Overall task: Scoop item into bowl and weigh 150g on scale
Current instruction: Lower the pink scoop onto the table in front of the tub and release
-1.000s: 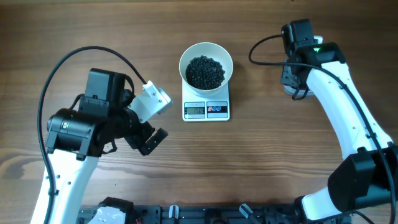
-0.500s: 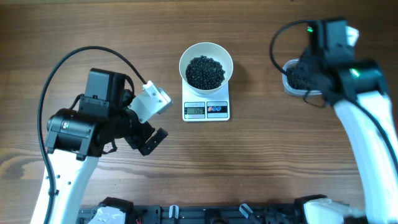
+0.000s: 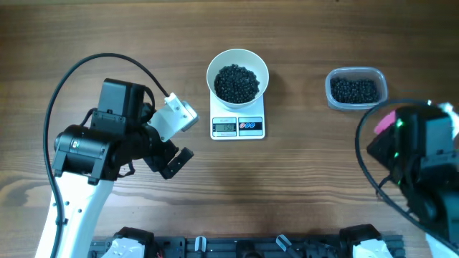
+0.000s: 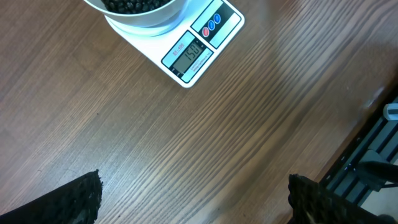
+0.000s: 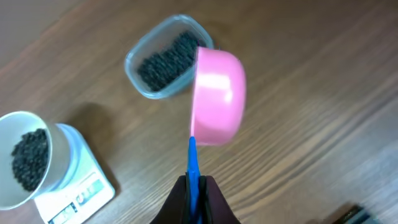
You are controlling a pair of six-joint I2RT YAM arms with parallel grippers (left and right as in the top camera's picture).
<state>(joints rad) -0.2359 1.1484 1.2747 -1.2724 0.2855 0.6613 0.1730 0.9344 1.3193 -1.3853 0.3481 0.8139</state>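
Next, the right gripper brings the pink scoop down onto the wood beside the scale [image 3: 237, 127], since the display [image 4: 186, 55] already shows the asked weight.
The white bowl [image 3: 237, 66] stands on the small white scale [image 3: 237, 127] at the table's middle, holding a heap of the item, glossy black beads [image 3: 237, 82]. In the left wrist view the scale's display [image 4: 186, 55] appears to read 150. My right gripper [image 5: 194, 186] is shut on the blue handle of a pink scoop [image 5: 217, 96], raised over the table near the front right; the cup's inside faces away. The scoop's pink edge [image 3: 385, 122] peeks out beside the right arm. My left gripper [image 4: 196, 193] hangs open over bare wood, left of the scale.
A clear plastic tub [image 3: 356, 89] with more black beads stands at the back right, right of the bowl. The tub [image 5: 165, 56] lies just beyond the scoop in the right wrist view. A black rail [image 3: 237, 247] runs along the front edge.
My right arm has pulled back from over the clear tub toward the front right, carrying the scoop; the tub is now uncovered. The left arm has not moved.
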